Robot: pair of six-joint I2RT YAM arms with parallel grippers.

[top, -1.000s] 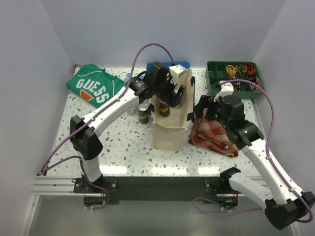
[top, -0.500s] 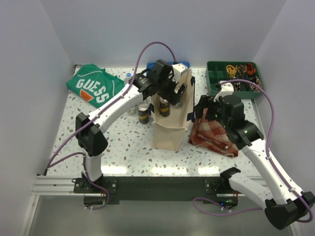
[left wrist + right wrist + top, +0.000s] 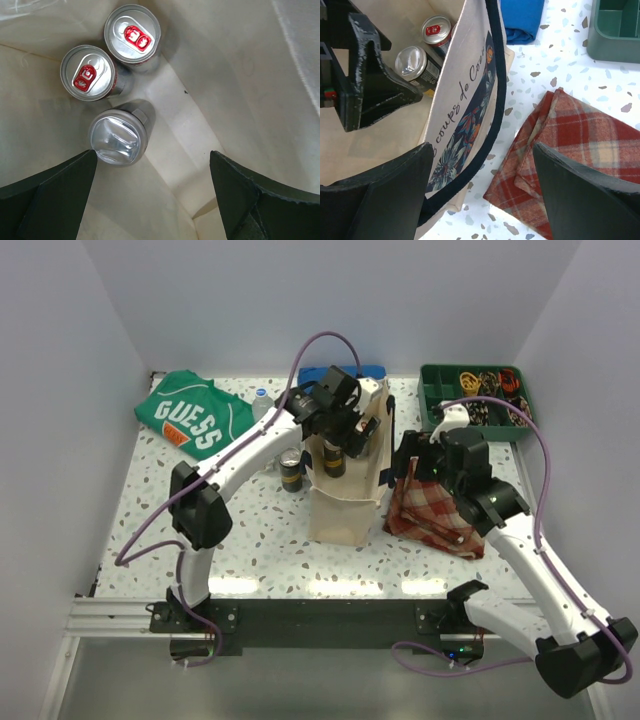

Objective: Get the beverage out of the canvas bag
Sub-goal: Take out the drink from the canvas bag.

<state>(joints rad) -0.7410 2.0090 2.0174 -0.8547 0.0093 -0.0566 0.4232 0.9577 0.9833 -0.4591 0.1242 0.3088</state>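
Note:
I will next lower my left gripper deeper into the bag and close it around the plain silver-topped can (image 3: 334, 459) (image 3: 117, 139), because the can's top is nearest the open fingers.
The cream canvas bag (image 3: 345, 502) with navy handles stands upright mid-table. My left gripper (image 3: 350, 438) hangs open in its mouth. The left wrist view looks down at three beverage cans on the bag's floor: two with red tabs (image 3: 132, 35) (image 3: 87, 72) and a plain silver-topped one (image 3: 117, 137) just ahead of the left finger. The left gripper (image 3: 152, 165) holds nothing. My right gripper (image 3: 482, 150) is open and straddles the bag's right wall (image 3: 470, 95) without pinching it. Two cans (image 3: 436, 27) (image 3: 412, 61) also show there.
A red plaid cloth (image 3: 435, 512) lies right of the bag, under my right gripper (image 3: 412, 455). One dark can (image 3: 291, 472) stands on the table left of the bag. A green T-shirt (image 3: 192, 415), folded blue cloth (image 3: 365, 372) and green tray (image 3: 475, 395) sit along the back.
The left arm's elbow has swung right and its gripper has shifted slightly right over the bag's mouth. The right gripper has edged left toward the bag wall.

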